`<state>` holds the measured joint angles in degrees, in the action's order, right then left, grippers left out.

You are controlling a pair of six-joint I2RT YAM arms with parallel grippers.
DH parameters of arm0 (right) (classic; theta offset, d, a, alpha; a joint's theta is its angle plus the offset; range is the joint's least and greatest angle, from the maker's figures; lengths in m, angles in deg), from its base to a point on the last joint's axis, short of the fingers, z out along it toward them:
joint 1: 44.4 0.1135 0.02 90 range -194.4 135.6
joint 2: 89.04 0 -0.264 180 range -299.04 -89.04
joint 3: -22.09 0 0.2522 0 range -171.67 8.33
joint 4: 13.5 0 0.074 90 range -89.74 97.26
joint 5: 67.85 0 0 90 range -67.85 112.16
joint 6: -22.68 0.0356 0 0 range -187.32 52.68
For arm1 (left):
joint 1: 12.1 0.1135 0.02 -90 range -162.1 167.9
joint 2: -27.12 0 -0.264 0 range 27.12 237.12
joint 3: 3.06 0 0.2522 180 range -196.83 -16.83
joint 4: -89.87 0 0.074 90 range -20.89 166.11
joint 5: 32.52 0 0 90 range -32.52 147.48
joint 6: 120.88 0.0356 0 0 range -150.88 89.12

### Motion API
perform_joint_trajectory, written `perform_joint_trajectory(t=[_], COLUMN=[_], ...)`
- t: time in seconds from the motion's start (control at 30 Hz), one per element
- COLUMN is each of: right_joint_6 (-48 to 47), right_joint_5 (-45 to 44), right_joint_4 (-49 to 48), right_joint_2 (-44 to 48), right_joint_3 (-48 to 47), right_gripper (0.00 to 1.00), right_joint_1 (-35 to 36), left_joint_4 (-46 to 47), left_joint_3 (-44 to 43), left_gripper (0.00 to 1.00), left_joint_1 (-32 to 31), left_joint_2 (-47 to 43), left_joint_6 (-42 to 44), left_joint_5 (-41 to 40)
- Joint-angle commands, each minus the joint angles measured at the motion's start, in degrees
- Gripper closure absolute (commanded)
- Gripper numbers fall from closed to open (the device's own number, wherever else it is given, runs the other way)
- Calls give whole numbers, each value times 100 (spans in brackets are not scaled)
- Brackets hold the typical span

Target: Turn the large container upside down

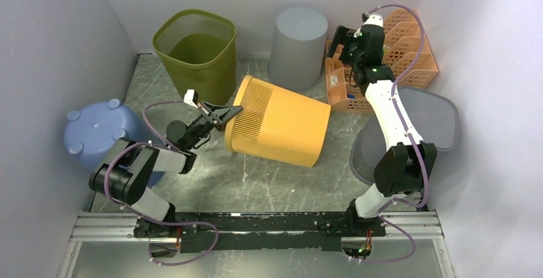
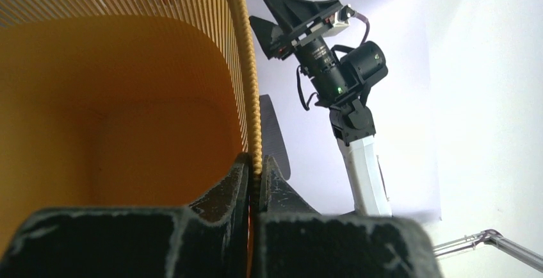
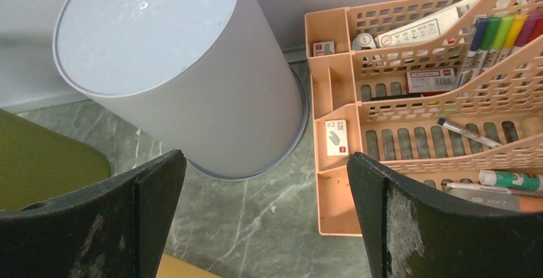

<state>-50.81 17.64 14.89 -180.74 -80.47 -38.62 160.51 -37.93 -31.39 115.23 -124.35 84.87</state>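
Observation:
The robot needs to move the large container's rim, held in its left gripper, toward the dark mesh bin next, then toward the blue bin and down.
The large container is a yellow slatted bin (image 1: pixel 282 124) lying tilted on its side in the middle of the table, its open mouth facing left. My left gripper (image 1: pixel 234 110) is shut on the bin's rim at the mouth's upper edge. In the left wrist view the ribbed yellow rim (image 2: pixel 255 98) runs between the closed fingers of the left gripper (image 2: pixel 256 169), with the bin's inside on the left. My right gripper (image 1: pixel 339 41) is open and empty, raised at the back right. In its wrist view the right gripper (image 3: pixel 266 163) hangs by the grey bin and the orange desk organiser.
A grey round bin (image 1: pixel 298 38) stands upside down at the back; it also shows in the right wrist view (image 3: pixel 179 66). An orange desk organiser (image 1: pixel 397 54) with pens sits at the back right. A green mesh bin (image 1: pixel 195 50) stands upright back left. A blue bin (image 1: pixel 96 130) is upside down left. A dark mesh bin (image 1: pixel 435 124) lies right.

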Motion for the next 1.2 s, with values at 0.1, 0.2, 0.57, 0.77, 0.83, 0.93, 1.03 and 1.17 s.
perform_joint_trajectory(t=[0.1, 0.2, 0.57, 0.77, 0.83, 0.93, 1.03, 1.17], right_joint_6=[34, 25, 16, 61, 94, 152, 173, 121], right_joint_5=[109, 100, 137, 209, 226, 285, 306, 320], right_joint_4=[-199, -192, -249, -325, -361, -390, -412, -365], right_joint_2=[205, 193, 167, 138, 140, 119, 112, 131], right_joint_3=[90, 95, 207, 311, 351, 378, 399, 415], right_gripper=[0, 0, 0, 0, 0, 0, 0, 0], right_joint_1=[-127, -159, -247, -262, -269, -278, -271, -271], left_joint_4=[1966, 1966, 1974, 1975, 1975, 1974, 1971, 1974], left_joint_3=[-353, -866, -1137, -90, 173, 377, 412, 569], left_gripper=[93, 93, 93, 93, 93, 93, 93, 93], left_joint_1=[-542, -932, -1277, -16, 365, 705, 755, 940], left_joint_2=[408, 533, 1210, 878, 795, 797, 927, 1255], left_joint_6=[-520, -551, -463, -481, -522, -470, -338, -155], left_joint_5=[-760, -1012, -1274, -586, -387, -95, 65, 276])
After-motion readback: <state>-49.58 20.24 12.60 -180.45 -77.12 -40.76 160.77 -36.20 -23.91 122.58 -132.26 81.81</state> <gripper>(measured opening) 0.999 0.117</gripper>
